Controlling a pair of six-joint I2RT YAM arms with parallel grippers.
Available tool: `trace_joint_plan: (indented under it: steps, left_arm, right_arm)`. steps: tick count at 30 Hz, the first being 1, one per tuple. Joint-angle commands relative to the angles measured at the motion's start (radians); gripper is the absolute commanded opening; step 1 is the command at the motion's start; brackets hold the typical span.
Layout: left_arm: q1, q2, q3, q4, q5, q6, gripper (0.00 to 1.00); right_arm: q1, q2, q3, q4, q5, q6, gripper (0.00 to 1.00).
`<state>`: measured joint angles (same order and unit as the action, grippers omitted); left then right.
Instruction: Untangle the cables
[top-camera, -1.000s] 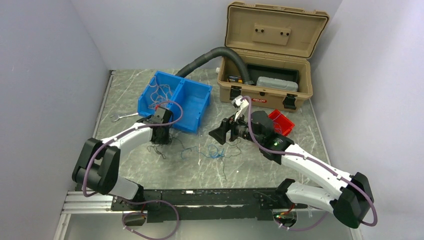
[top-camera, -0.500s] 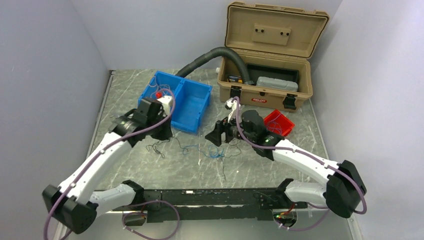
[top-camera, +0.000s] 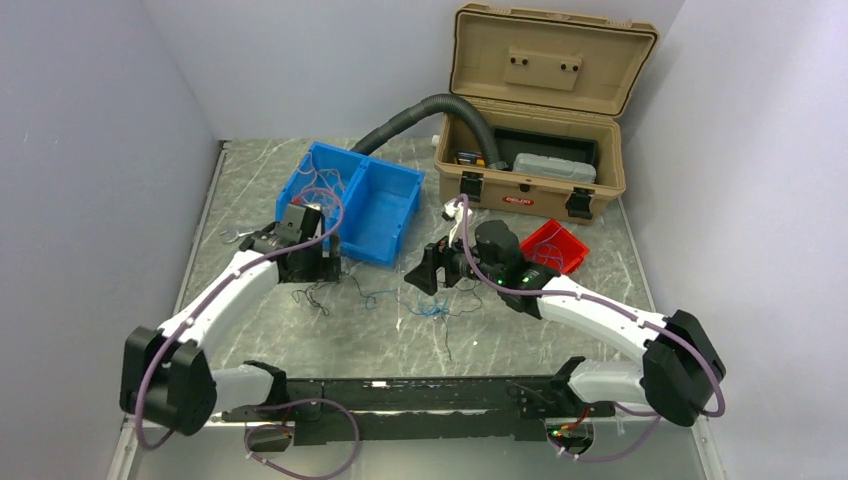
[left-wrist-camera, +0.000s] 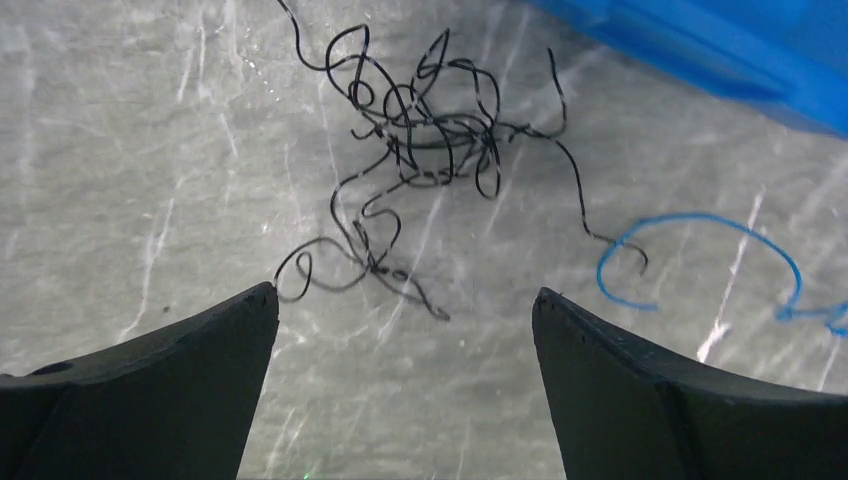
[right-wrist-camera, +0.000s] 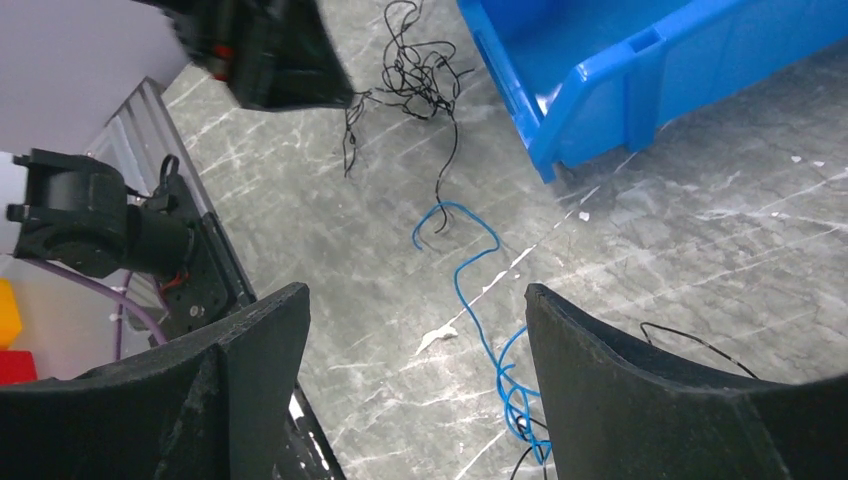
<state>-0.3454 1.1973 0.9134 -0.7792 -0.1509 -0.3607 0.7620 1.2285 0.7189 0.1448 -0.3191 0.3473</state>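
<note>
My left gripper should next move outward and down onto the looped clump in the tangle's middle (left-wrist-camera: 440, 145) and close there, because the black cable's loops cross most thickly at that spot.
A tangle of thin black cables (left-wrist-camera: 430, 130) lies on the marble table just beyond my left gripper (left-wrist-camera: 405, 292), which is open and holds nothing. In the top view that gripper (top-camera: 312, 270) hangs over the black tangle (top-camera: 310, 294), beside the blue bin. A loose blue cable (left-wrist-camera: 700, 225) curves to its right. My right gripper (right-wrist-camera: 415, 290) is open and empty above a blue cable (right-wrist-camera: 470, 265) that runs into a small blue and black knot (right-wrist-camera: 520, 400) by its right finger. In the top view the right gripper (top-camera: 425, 272) sits above the blue cables (top-camera: 432, 307).
A blue two-compartment bin (top-camera: 366, 178) stands behind the left gripper, with thin cables (top-camera: 320, 180) in its left half. An open tan case (top-camera: 530, 150), a grey corrugated hose (top-camera: 410, 115) and a small red bin (top-camera: 552, 245) are at the back right. A wrench (top-camera: 235, 237) lies at the left.
My left arm rose over the blue bin's left half, then came partway back down above the black tangle, jaws now wide open. The right gripper crept left, still open.
</note>
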Motion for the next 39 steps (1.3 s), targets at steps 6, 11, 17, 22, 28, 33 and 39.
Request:
trace_joint_plan:
  steps: [6,11,17,22,28,33,39]
  left_arm:
    - [0.066,0.249,-0.071,0.464,0.023,-0.094,0.95]
    - [0.095,0.352,-0.063,0.473,-0.032,-0.124,0.70]
    - [0.102,0.218,-0.111,0.424,0.013,-0.105,0.00]
    - [0.073,-0.048,-0.108,0.216,0.072,-0.083,0.00]
    - [0.069,-0.242,0.035,-0.002,0.043,-0.046,0.00]
    - [0.068,-0.224,0.167,0.044,0.207,-0.010,0.00]
    - [0.068,-0.080,0.285,0.212,0.351,-0.032,0.00]
  right_arm:
    - [0.002,-0.095,0.012,0.001,0.028,-0.023,0.81]
    - [0.002,-0.114,-0.005,0.002,0.036,-0.021,0.81]
    - [0.000,-0.082,0.001,-0.056,0.114,0.003,0.81]
    - [0.000,-0.028,0.015,-0.088,0.145,0.021,0.81]
    - [-0.003,0.047,0.020,-0.091,0.090,0.031,0.81]
    - [-0.003,0.087,0.023,-0.117,0.086,0.052,0.81]
    - [-0.003,0.005,0.005,-0.121,0.136,0.061,0.81]
